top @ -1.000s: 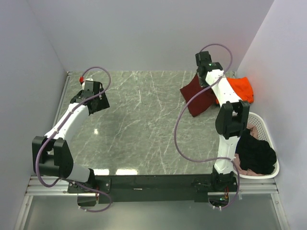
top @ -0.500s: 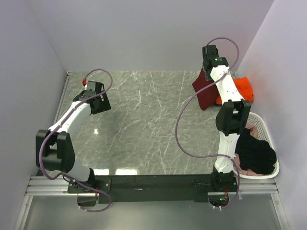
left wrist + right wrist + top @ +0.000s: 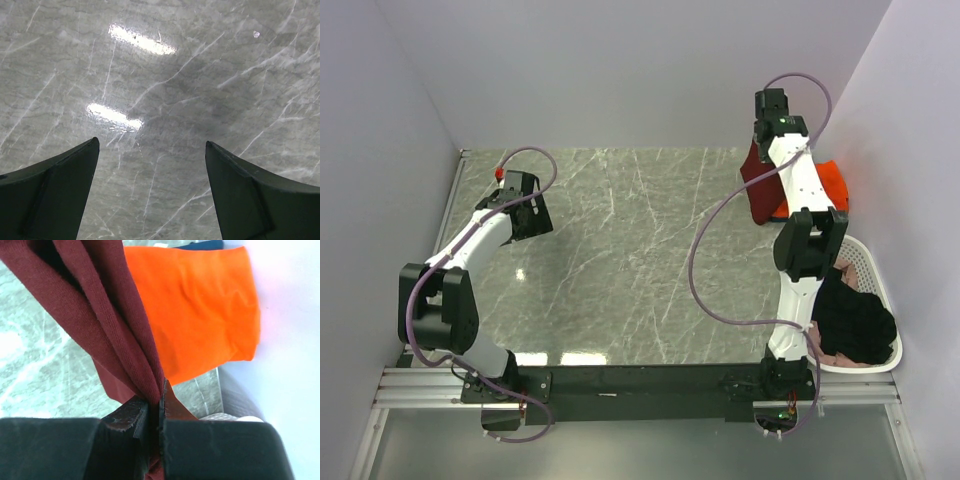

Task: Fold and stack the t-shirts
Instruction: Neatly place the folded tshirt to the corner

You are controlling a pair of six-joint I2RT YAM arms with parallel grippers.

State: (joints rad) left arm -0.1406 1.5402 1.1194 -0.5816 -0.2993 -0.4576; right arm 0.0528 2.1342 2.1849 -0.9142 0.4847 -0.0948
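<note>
I will use my right gripper to carry the maroon t-shirt's fold across the orange t-shirt, which is folded flat against the wall, toward that wall. Then I will lower the gripper and open it.
The dark maroon t-shirt hangs bunched from my right gripper at the far right of the table. In the right wrist view that gripper is shut on a thick fold of the maroon cloth. Just beyond it the bright orange t-shirt lies folded flat, with a dark blue edge showing past it. From above, the orange t-shirt lies against the right wall. A black t-shirt and pale pink cloth fill the basket. My left gripper is open over bare marble.
The white perforated basket stands at the right edge, beside the right arm's base. Walls close the table in on the left, far and right sides. A black rail runs along the near edge.
The right arm has carried the maroon t-shirt to the right, up against the orange one. The left arm has shifted slightly; its gripper stays open.
</note>
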